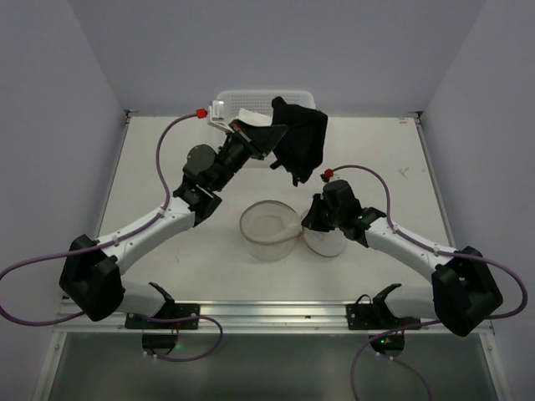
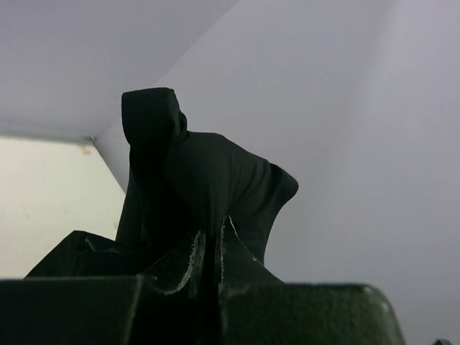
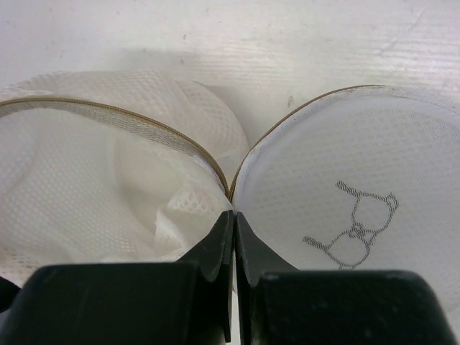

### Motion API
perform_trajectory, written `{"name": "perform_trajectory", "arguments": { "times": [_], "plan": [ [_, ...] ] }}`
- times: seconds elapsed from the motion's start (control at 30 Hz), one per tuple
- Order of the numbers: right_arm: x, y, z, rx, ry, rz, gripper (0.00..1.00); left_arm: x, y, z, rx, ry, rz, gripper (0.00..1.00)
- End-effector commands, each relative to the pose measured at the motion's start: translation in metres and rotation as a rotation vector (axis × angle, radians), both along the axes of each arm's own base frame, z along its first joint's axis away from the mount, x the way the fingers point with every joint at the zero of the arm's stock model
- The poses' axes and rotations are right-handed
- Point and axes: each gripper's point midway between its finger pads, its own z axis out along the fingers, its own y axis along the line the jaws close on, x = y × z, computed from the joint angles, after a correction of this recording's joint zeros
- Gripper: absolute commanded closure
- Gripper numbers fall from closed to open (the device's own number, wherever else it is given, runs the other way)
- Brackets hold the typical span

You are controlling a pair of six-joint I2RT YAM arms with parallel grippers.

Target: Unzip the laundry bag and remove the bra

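Observation:
The bra is already clear of the bag (image 1: pixel 269 228). My left gripper will next move outward, then down into the basket's open top (image 1: pixel 260 103), and let go of the bra.
The laundry bag (image 1: pixel 269 228) lies open on the table centre: a round whitish mesh drum with its flat lid (image 1: pixel 322 242) flapped out to the right. In the right wrist view the body (image 3: pixel 93 187) is left and the lid with the bra icon (image 3: pixel 356 223) right. My right gripper (image 3: pixel 233 215) is shut on the mesh where the two hoops meet. My left gripper (image 1: pixel 269 138) is raised at the back and shut on the black bra (image 1: pixel 301 138), which hangs from it above the table. The left wrist view shows the bra (image 2: pixel 201 180) bunched between the jaws.
A white perforated plastic basket (image 1: pixel 263 102) stands at the table's back edge, just behind the hanging bra and the left gripper. Grey walls enclose the table on three sides.

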Motion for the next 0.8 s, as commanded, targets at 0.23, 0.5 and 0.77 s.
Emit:
{"name": "perform_trajectory", "arguments": {
  "times": [0.23, 0.5, 0.77],
  "plan": [
    [-0.011, -0.009, -0.019, -0.028, 0.047, -0.025, 1.0, 0.063, 0.054, 0.103, 0.095, -0.265, 0.373, 1.0],
    [-0.009, 0.006, -0.003, 0.015, 0.025, 0.061, 1.0, 0.133, 0.042, 0.085, 0.135, -0.318, 0.458, 1.0],
    [-0.011, 0.01, -0.006, 0.006, 0.034, 0.107, 1.0, 0.215, 0.028, 0.043, 0.148, -0.331, 0.434, 1.0]
  ]
}}
